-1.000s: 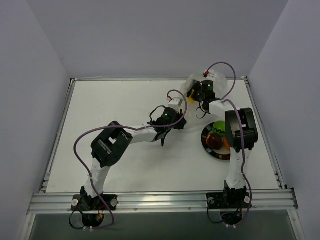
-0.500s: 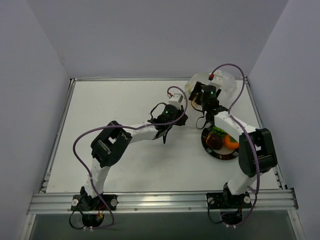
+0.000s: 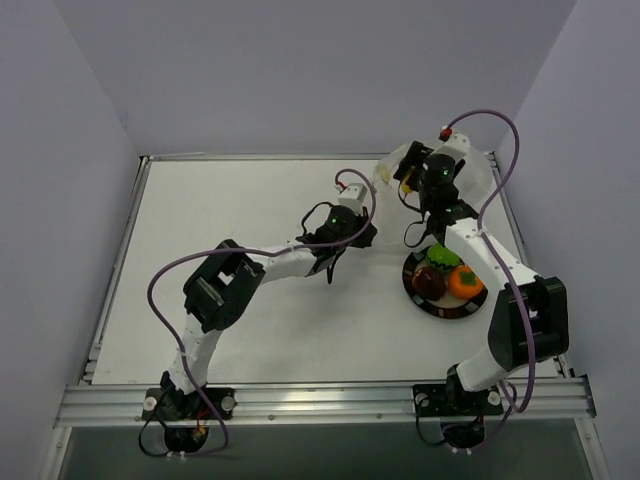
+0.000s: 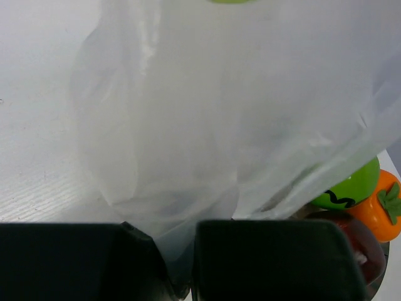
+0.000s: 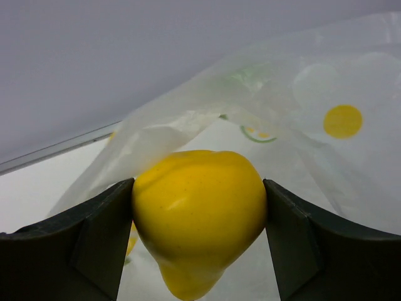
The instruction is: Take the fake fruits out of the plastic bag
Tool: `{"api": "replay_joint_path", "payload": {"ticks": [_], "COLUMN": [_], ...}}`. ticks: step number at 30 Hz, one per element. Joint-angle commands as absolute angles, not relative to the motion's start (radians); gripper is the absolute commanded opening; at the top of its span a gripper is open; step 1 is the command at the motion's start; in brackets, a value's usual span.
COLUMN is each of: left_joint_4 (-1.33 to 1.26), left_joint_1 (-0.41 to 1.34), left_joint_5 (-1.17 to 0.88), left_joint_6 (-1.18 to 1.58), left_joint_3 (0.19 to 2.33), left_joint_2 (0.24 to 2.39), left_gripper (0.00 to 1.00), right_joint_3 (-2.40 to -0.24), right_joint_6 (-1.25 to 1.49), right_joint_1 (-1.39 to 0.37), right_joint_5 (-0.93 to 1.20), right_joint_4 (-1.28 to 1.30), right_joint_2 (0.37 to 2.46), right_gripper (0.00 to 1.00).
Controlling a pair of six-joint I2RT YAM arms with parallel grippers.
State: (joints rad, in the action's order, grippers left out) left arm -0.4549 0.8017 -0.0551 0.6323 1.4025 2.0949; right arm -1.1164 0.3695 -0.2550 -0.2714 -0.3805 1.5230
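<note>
I will move my right gripper back from the bag (image 3: pixel 482 178) and over the free near side of the plate to let go of the yellow fruit, because the plate is back from my gripper.
My right gripper (image 5: pixel 197 216) is shut on the yellow fruit (image 5: pixel 197 213), its fingers (image 5: pixel 100 244) pressing both sides, just outside the mouth of the clear printed plastic bag (image 5: pixel 294 119). From above, the right gripper (image 3: pixel 408 178) hangs at the back right by the bag (image 3: pixel 482 178). My left gripper (image 4: pixel 178 263) pinches a fold of the bag (image 4: pixel 238 113) and is shut on it; in the top view the left gripper (image 3: pixel 362 236) sits mid-table. The green fruit (image 3: pixel 438 257), dark red fruit (image 3: pixel 430 283) and orange fruit (image 3: pixel 463 282) lie on the black-rimmed plate (image 3: pixel 440 310).
The plate stands right of centre, close under the right forearm. The back wall and the table's right edge (image 3: pixel 520 240) run close to the bag. The left wrist view catches the green fruit (image 4: pixel 354 188) and orange fruit (image 4: pixel 382 210) at lower right.
The right arm has swung outward to the right, uncovering the plate, and its gripper has moved right and back with the yellow fruit. The left gripper has barely moved.
</note>
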Motion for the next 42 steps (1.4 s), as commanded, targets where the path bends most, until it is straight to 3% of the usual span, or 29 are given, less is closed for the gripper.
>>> {"api": "replay_joint_path", "payload": {"ticks": [1, 5, 11, 18, 29, 34, 42], "left_joint_4": [-0.488, -0.482, -0.44, -0.437, -0.469, -0.483, -0.548], "left_joint_1": [0.79, 0.781, 0.761, 0.753, 0.724, 0.729, 0.73], "left_joint_5": [-0.077, -0.08, -0.086, -0.048, -0.057, -0.069, -0.069], "left_joint_6": [0.632, 0.63, 0.644, 0.643, 0.643, 0.644, 0.64], "left_joint_3": [1.434, 1.457, 1.58, 1.612, 1.598, 1.588, 1.525], "left_joint_2": [2.088, 2.098, 2.152, 2.146, 2.12, 2.118, 2.086], "left_gripper": [0.02, 0.02, 0.02, 0.02, 0.02, 0.02, 0.02], "right_joint_3": [-1.169, -1.12, -1.08, -0.957, -0.638, -0.661, -0.611], "right_joint_6": [0.409, 0.449, 0.486, 0.486, 0.511, 0.644, 0.856], "right_joint_1": [-0.236, -0.239, -0.239, -0.265, -0.272, -0.291, -0.295], "right_joint_5": [-0.074, -0.055, 0.167, 0.256, -0.044, -0.141, -0.33], "right_joint_4": [-0.359, -0.38, -0.411, -0.318, 0.079, 0.337, 0.498], "right_joint_2": [1.583, 1.566, 1.465, 1.243, 0.795, 0.742, 0.653], "right_gripper": [0.36, 0.35, 0.35, 0.35, 0.36, 0.36, 0.38]}}
